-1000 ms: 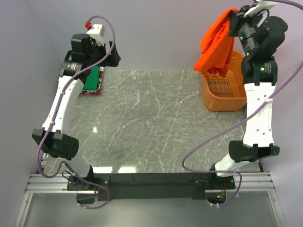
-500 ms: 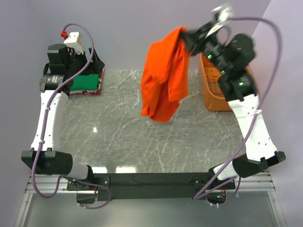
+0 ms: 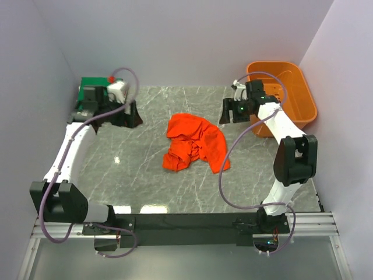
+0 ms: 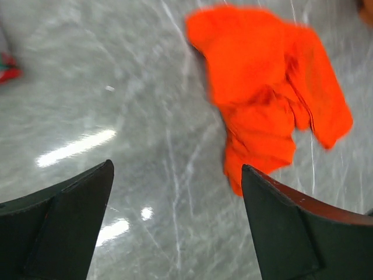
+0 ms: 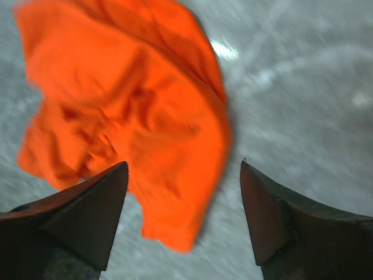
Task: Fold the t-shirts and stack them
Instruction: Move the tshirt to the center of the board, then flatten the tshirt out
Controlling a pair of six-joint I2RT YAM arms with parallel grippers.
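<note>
The shirt's raised fold meets bare marble below and left in the top view, so my right gripper should cross the shirt and descend there next.
One bright orange-red t-shirt lies crumpled in a heap at the middle of the marble table. My right gripper hovers just right of the heap, open, with nothing between its fingers. In the right wrist view the shirt lies below, apart from the open right gripper. My left gripper is at the back left, open and empty. The left wrist view has the shirt ahead to the right of the left gripper. A green folded shirt shows behind the left wrist.
The orange plastic basket stands at the back right corner, behind the right arm. A red and green cloth edge shows at the far left of the left wrist view. Purple walls close in the back and both sides.
The right gripper swung the orange-red shirt from above the basket leftward over the table, then opened and let it go; the shirt now lies on the table. The left arm shifted.
</note>
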